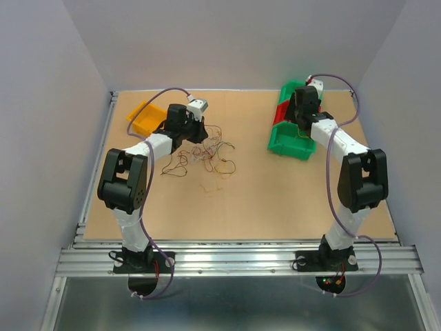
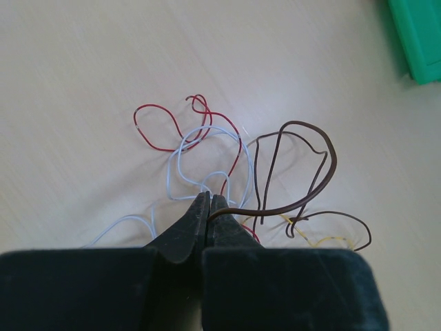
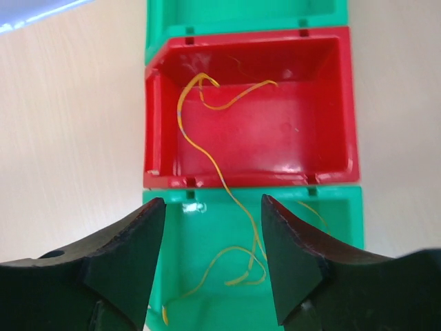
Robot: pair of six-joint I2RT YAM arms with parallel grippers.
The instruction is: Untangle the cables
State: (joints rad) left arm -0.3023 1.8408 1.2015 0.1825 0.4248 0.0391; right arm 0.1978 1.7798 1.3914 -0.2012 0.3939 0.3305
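Observation:
I will next lower my open right gripper outward onto the part of the yellow cable in the red bin, because that cable strays over the red bin's rim into the near green bin [image 3: 344,214].
The cables [image 1: 207,155] lie as loose thin loops on the table in front of my left arm. My left gripper [image 2: 209,200] is shut on the end of a dark brown cable [image 2: 324,148], which arches away to the right. Red [image 2: 155,110], whitish [image 2: 180,155] and yellow [image 2: 324,241] cables curl on the table beneath it. My right gripper [image 3: 213,203] hangs open over the bins, holding nothing. A yellow cable [image 3: 224,180] lies below it, running from the red bin [image 3: 331,124] over the rim into the near green bin [image 3: 344,214].
A row of green and red bins [image 1: 286,145] stands at the right back of the table under my right gripper [image 1: 298,123]. An orange bin [image 1: 141,118] sits at the left back, beside my left gripper [image 1: 200,131]. Grey walls enclose the table.

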